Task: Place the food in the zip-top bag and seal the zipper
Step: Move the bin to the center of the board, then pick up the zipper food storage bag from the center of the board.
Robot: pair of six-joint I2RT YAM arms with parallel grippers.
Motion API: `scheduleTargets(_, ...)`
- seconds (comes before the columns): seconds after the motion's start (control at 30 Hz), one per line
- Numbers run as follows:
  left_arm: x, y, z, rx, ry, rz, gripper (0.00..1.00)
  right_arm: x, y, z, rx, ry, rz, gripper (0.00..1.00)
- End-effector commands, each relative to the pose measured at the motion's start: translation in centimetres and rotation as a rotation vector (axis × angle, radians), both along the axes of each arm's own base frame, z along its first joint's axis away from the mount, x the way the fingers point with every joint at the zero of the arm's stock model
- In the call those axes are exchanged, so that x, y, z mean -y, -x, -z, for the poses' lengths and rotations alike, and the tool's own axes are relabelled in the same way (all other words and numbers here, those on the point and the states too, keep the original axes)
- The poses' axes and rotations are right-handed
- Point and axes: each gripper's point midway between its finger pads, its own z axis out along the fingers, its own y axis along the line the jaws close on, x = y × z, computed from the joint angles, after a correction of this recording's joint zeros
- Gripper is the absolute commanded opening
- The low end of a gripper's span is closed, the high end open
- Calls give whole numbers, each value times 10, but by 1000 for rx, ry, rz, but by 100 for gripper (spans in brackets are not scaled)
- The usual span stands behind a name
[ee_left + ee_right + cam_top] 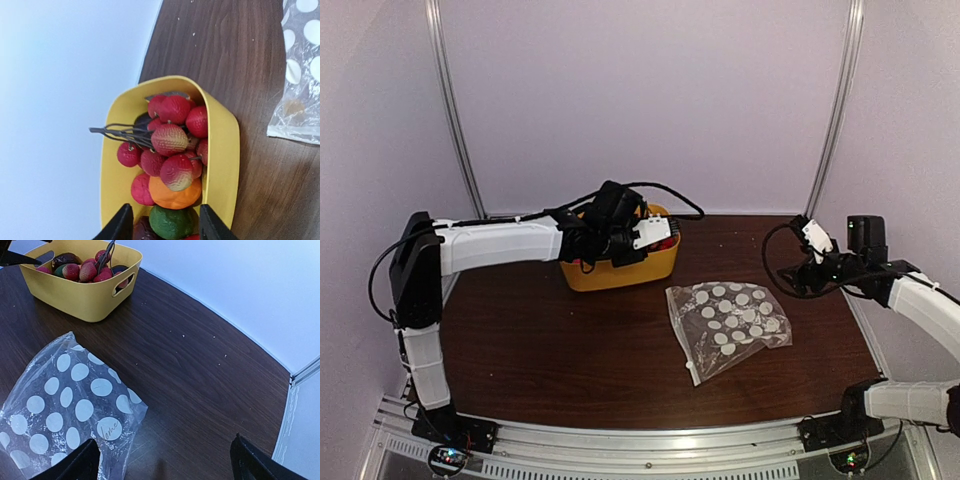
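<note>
I will move my right gripper across and down onto the bag's far edge (736,287) (115,375), because that edge is below my gripper and to its left in the top view.
The food (170,160) fills the yellow tub (620,268): a bunch of red fruits, an orange piece (175,194), a green one (172,222) and a dark purple one. My left gripper (165,227) is open above the tub, its jaws on either side of the green piece. The clear polka-dot zip-top bag (728,322) lies flat on the table to the tub's right; it also shows in the right wrist view (65,410). Its zipper can be made out. My right gripper (162,465) is open and empty, above the table just right of the bag.
The dark wooden table (570,350) carries only the tub and the bag. A pale wall with two metal rails (455,110) closes the back. The table's far edge runs straight near the right gripper (287,380).
</note>
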Motion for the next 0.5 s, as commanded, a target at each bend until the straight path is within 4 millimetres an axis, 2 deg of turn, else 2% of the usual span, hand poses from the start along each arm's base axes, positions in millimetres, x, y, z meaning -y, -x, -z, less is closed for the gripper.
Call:
scheduleTargets(0.0,26,36,-67,85,192,-63,50,-14,8,6,-49,-26,-76,91)
scheduleTargets(0.07,30,60,-66,17,284,-115,50,-24,9,8,-73,-20,-117,91)
scheduleTargets(0.13,30,83,-60,-115,445,-195,51,-34,7,12,-105,-3,-152,91)
scheduleTargets(0.23,24,112,-34,-348,621,-285,55,-57,6,21,-161,30,-230,91)
scheduleTargets(0.3,15,125,-20,-447,716,-346,56,-75,5,30,-199,69,-294,91)
scheduleTargets(0.37,7,136,-11,-508,812,-375,55,-92,-3,36,-219,94,-331,89)
scheduleTargets(0.47,-5,147,-8,-564,956,-397,55,-110,-18,51,-296,102,-370,87)
